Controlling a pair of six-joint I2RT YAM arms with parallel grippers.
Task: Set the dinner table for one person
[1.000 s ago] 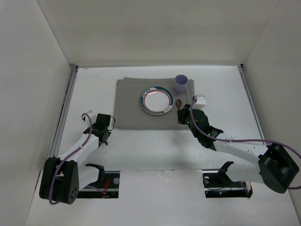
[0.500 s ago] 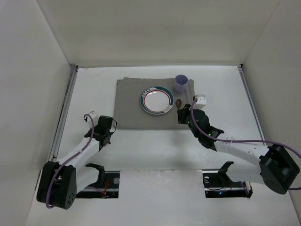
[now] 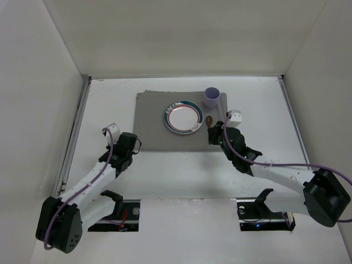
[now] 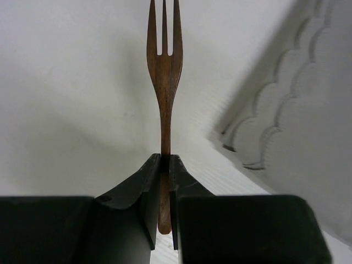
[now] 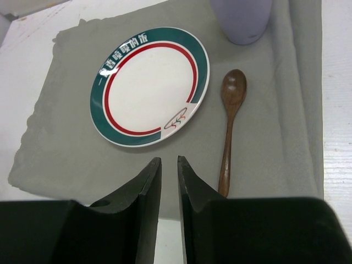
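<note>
My left gripper is next to move the fork away from my base toward the plate [image 3: 183, 116], and then to lower the fork over the bare placemat beside the plate.
A brown wooden fork [image 4: 164, 82] sticks out ahead of my left gripper [image 4: 165, 159], which is shut on its handle just above the dinner table [image 4: 71, 82]. From above, the left gripper [image 3: 131, 147] hovers by the near left corner of the grey placemat [image 3: 151, 118]. On the placemat rest a green-and-red rimmed plate [image 3: 183, 116], a wooden spoon [image 3: 209, 120] to its right, and a lilac cup [image 3: 212, 98] behind. My right gripper [image 5: 169, 159] hangs over the mat's near edge, jaws slightly apart and empty, the spoon [image 5: 230, 126] just to its right.
White wall panels bound the table [image 3: 181, 170] on three sides. The placemat's scalloped edge [image 4: 297, 126] lies to the right of the fork. The plate [image 5: 149, 85] and cup [image 5: 242, 19] lie ahead of the right gripper.
My left gripper closed on the fork and carried it up and right, toward the placemat's near left corner. The right arm stayed still.
</note>
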